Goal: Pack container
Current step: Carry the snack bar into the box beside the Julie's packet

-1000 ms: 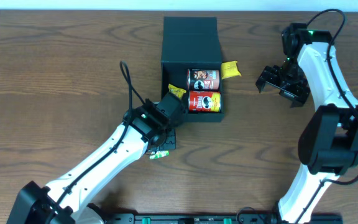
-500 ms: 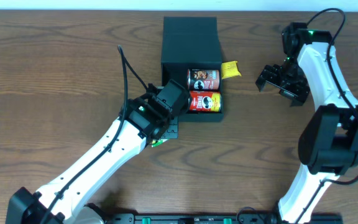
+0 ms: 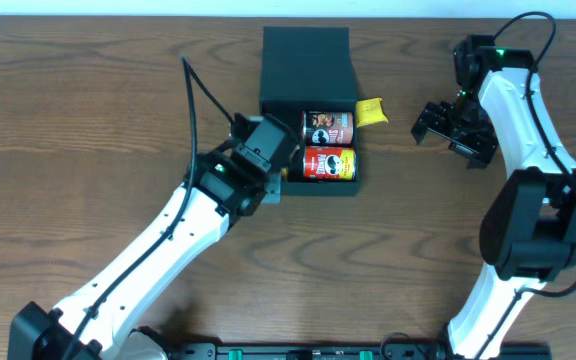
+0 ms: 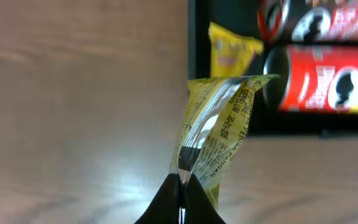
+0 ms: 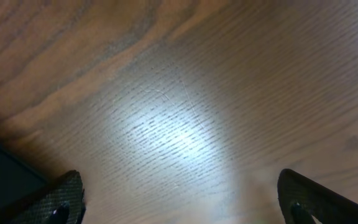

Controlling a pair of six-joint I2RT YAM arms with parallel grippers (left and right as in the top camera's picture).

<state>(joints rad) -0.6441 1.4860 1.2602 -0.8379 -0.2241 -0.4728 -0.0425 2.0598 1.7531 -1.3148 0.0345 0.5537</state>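
Observation:
Next, my left gripper should move outward, lower the packet into the gap beside the can ends and release it, since that gap is free of cans.
The dark container stands at the table's far middle, its open part facing front. Two red chip cans lie inside, also seen in the left wrist view. My left gripper is shut on a yellow snack packet and holds it at the container's front left corner. In the overhead view the left gripper covers the packet. A second yellow packet lies inside the container at the left. My right gripper is open and empty above bare table, right of the container.
Another yellow packet lies on the table against the container's right side. The wooden table stretches to the left and front. A dark edge shows at the lower left of the right wrist view.
My left arm has moved up and right toward the container's front left corner, carrying the yellow packet. A small green item seen by the arm earlier is now out of sight. The right arm has not moved.

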